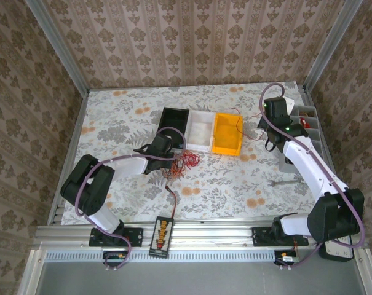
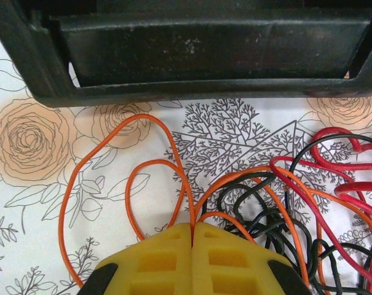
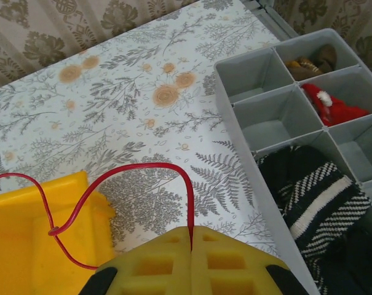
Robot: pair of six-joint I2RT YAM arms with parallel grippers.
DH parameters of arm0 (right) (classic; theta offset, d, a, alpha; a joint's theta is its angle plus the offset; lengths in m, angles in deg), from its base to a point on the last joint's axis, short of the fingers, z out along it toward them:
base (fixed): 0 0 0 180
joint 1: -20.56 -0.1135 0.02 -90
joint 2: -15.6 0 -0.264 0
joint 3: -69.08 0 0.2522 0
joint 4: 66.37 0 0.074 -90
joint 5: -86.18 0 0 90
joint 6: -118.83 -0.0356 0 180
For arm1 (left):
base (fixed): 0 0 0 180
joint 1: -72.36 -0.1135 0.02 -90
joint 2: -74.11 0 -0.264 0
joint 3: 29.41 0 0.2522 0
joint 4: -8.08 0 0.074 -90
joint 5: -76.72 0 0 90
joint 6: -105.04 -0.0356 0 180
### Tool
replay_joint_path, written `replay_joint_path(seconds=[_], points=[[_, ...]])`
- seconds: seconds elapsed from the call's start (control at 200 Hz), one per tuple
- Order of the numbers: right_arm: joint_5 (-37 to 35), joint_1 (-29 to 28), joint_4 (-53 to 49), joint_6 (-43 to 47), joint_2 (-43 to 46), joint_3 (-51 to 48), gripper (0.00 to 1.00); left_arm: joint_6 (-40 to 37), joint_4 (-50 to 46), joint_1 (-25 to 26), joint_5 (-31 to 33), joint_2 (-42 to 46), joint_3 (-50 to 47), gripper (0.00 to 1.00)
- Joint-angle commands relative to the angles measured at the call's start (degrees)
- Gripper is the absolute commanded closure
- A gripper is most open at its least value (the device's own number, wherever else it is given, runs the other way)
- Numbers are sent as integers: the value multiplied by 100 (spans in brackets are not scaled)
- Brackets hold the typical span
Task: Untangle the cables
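Note:
Next, my right gripper swings toward the white bin and over the yellow bin's inside below, lowers and releases the red cable, separate from the tangle.
A tangle of cables [image 1: 186, 162] lies on the floral table in front of the black bin [image 1: 173, 123]. In the left wrist view it is orange loops [image 2: 99, 147], dark wires [image 2: 265, 203] and red wires [image 2: 348, 166]. My left gripper [image 2: 192, 226] is shut on an orange cable at the tangle's left side [image 1: 171, 161]. My right gripper [image 3: 191, 228] is shut on a single red cable [image 3: 130, 167], which arcs left over the rim of the yellow bin [image 3: 26, 233]. In the top view that gripper [image 1: 264, 136] hangs just right of the yellow bin [image 1: 227, 132].
A white bin [image 1: 199, 130] stands between the black and yellow ones. A grey compartment organizer [image 3: 278, 98] with cloth items stands at the right edge. A wrench [image 1: 283, 182] lies near the right arm. A black board with yellow sockets [image 1: 162, 236] and its red-black lead sit at the front rail.

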Motion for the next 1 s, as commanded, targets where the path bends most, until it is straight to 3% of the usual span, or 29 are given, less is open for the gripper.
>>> replay_joint_path(seconds=[0.0, 0.18, 0.38, 0.995], points=[[-143, -55, -256, 156, -11, 258, 100, -28, -140, 59, 27, -86, 126, 100], [-102, -219, -406, 384, -63, 498, 100, -41, -139, 95, 39, -123, 117, 100], [-94, -474, -1218, 556, -357, 1125, 100, -85, -174, 129, 39, -202, 170, 100], [95, -1213, -1393, 460, -2311, 2075, 100, -66, -234, 244, 179, -210, 65, 100]])
